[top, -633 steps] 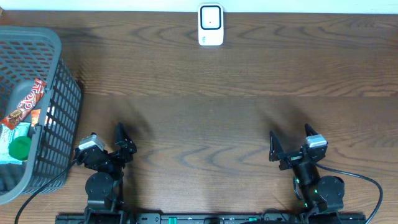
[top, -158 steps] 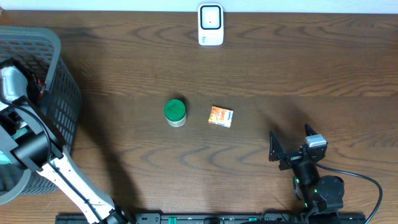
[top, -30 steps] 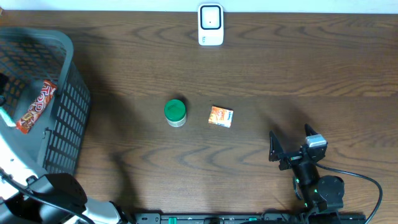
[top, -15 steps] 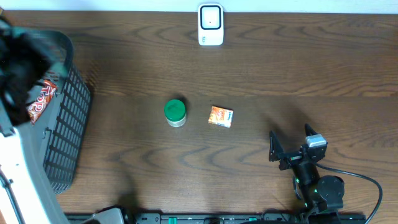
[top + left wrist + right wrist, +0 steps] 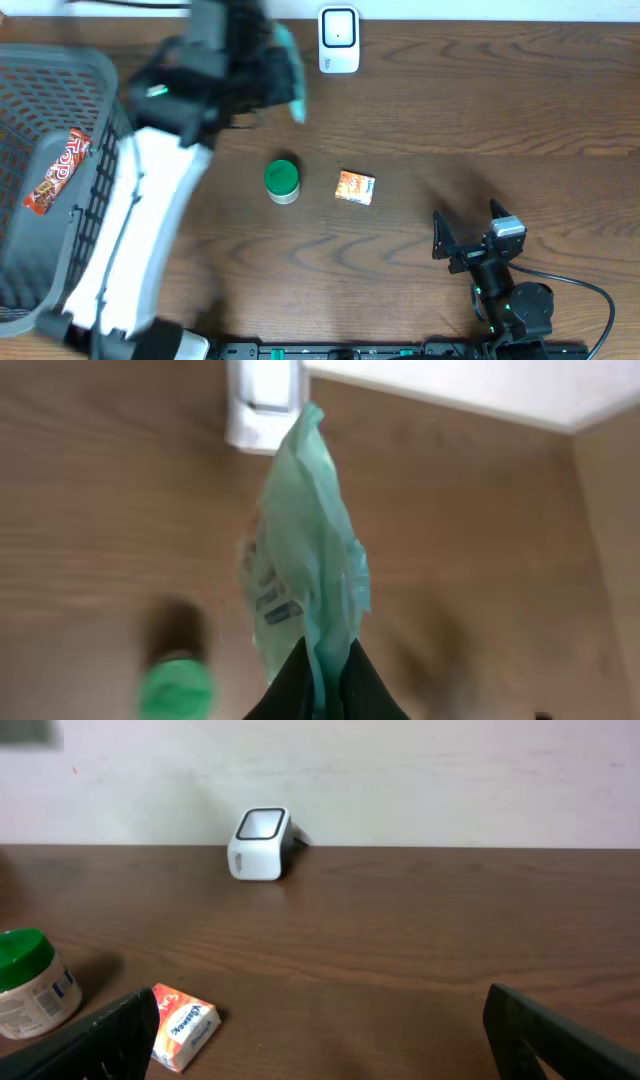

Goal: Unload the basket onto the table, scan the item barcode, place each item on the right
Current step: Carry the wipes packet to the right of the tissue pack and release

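Observation:
The left gripper swings right in the overhead view to the clear tabletop past the tissue pack below it next, lowers and releases the packet.
A teal plastic packet (image 5: 305, 550) hangs above the table, pinched at its lower end by my shut left gripper (image 5: 327, 670). From overhead, the packet (image 5: 290, 65) and the blurred left gripper (image 5: 265, 75) are at the back of the table, just left of the white scanner (image 5: 339, 40). In the left wrist view the scanner (image 5: 262, 400) shows behind the packet's top. My right gripper (image 5: 468, 232) rests at the front right, open and holding nothing. In its own view the right gripper (image 5: 320, 1030) faces the distant scanner (image 5: 260, 845).
A green-lidded jar (image 5: 282, 181) and a small orange tissue pack (image 5: 355, 187) sit mid-table, below the raised left arm. A grey basket (image 5: 60, 70) at the left edge holds a red candy bar (image 5: 57, 170). The jar (image 5: 28, 982) and the pack (image 5: 183, 1025) lie ahead-left of the right gripper.
My left arm has swung from over the basket rightward to the back of the table beside the scanner, carrying the teal packet. The right arm has not moved.

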`<state>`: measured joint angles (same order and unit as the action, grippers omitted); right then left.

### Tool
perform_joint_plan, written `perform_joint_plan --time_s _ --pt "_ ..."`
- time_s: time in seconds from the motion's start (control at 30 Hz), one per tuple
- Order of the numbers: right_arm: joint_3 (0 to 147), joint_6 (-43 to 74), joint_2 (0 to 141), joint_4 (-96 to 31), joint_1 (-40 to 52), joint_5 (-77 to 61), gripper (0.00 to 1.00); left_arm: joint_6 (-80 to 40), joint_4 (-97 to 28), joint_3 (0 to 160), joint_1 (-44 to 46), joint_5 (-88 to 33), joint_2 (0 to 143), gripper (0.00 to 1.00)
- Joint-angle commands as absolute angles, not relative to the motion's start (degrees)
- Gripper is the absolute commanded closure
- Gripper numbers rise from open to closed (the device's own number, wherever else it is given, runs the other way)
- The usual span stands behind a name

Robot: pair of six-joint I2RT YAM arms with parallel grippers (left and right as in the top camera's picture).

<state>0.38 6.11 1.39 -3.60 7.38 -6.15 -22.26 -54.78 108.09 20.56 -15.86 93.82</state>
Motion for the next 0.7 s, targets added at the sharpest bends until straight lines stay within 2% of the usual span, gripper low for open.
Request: perform_joint_plan --time_s 0.0,0.3,0.67 --pt "0.32 6.81 1.17 -3.75 7.60 -6.07 0.01 -17.85 -50.87 106.76 25.28 -30.22 101.41 0.93" --pt "0.32 6.81 1.17 -3.75 7.60 -6.09 0.01 -15.00 -39.68 106.76 31.38 -55.72 117.32 0.93" --pt "0.32 6.81 1.17 -3.75 7.60 -6.07 0.01 -15.03 -37.58 106.72 35.09 -58.15 136.00 0.93"
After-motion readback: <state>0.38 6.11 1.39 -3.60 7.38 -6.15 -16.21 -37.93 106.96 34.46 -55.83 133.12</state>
